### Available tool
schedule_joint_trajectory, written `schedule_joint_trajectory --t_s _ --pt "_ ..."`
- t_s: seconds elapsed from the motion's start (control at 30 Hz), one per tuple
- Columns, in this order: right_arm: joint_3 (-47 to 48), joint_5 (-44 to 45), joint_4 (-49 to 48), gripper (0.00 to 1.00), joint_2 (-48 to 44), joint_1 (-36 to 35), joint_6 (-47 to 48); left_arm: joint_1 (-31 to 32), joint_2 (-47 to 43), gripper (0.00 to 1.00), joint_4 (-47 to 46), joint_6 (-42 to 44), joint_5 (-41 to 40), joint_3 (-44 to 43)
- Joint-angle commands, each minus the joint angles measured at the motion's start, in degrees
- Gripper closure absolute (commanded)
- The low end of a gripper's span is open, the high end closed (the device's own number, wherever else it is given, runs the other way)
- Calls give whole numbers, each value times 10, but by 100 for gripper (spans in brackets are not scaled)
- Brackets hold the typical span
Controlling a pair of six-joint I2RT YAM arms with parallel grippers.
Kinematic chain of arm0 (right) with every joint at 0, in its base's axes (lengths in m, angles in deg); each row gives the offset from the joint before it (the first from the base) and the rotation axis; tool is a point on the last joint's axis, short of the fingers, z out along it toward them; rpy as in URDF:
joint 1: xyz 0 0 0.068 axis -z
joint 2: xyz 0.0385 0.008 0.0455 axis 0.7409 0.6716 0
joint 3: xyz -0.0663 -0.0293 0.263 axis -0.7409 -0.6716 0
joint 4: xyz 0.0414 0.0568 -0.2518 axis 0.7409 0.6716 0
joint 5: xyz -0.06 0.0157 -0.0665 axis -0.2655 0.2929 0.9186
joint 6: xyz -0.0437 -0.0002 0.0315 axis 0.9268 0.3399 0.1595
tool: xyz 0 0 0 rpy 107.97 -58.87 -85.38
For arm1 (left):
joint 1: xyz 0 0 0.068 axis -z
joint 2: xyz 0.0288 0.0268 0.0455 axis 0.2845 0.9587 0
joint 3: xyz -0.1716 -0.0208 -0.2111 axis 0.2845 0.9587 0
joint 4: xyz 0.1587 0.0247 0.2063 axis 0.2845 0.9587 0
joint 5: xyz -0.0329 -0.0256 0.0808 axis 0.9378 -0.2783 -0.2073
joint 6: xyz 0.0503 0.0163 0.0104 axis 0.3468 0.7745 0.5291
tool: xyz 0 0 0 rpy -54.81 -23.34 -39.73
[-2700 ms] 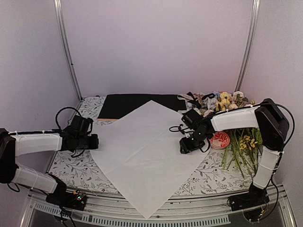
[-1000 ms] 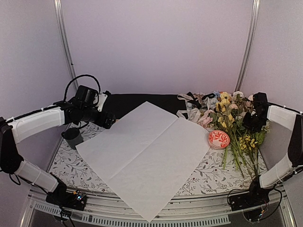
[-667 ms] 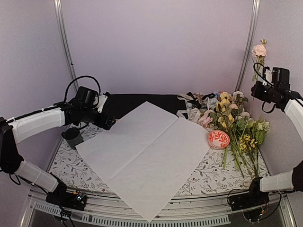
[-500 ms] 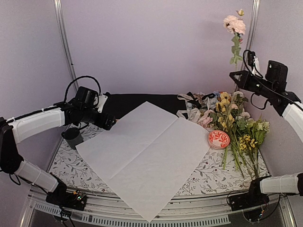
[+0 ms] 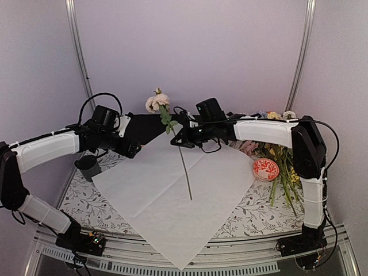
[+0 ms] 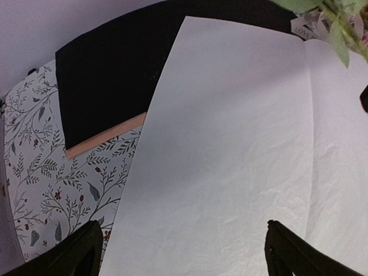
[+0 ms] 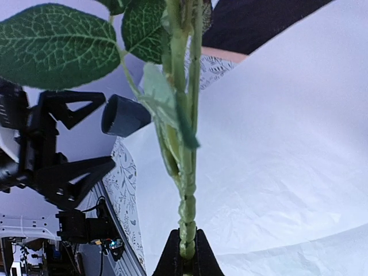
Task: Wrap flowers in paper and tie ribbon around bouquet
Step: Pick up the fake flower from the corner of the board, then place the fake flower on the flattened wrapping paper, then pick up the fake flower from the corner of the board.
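Observation:
My right gripper should move down onto the white paper's far part and let go of the green stem there, because it is still holding the flower above the sheet.
The white paper lies flat across the table as a diamond. My right gripper reaches over its far part, shut on the green stem of a single pink flower. The bloom points up and left. The bare stem end slants down over the sheet; I cannot tell if it touches. The other flowers lie at the right. My left gripper hovers open above the paper's left corner, with nothing between its fingers. I cannot single out the ribbon, and no bouquet is in view.
A black sheet with a peach sheet's edge showing under it lies at the back left. A grey cup stands at the left. A red-and-white disc sits beside the flowers. A ribbon heap is mostly hidden behind my right arm.
My right arm has swung from high at the far right to over the paper's far part, carrying the pink flower. The left arm and the paper have not moved in the last second.

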Motion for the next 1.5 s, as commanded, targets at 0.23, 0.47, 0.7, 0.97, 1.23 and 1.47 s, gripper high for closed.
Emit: schedule_joint_trajectory --t_s 0.23,0.47,0.7,0.97,1.23,1.47 --pt "33 105 22 100 115 -2 -51 -7 10 1 -1 10 1 6" --pt "47 152 27 89 154 -1 -47 -8 10 1 0 12 -1 7" --pt "27 205 63 52 72 9 -26 -7 15 1 1 12 0 7" --pt "-67 276 158 50 -138 110 69 -8 14 1 1 12 -1 7" --pt "-202 288 320 70 -255 335 151 -9 14 1 -1 13 1 7" --pt "-311 312 254 55 -278 457 160 -9 20 1 1 13 2 7"
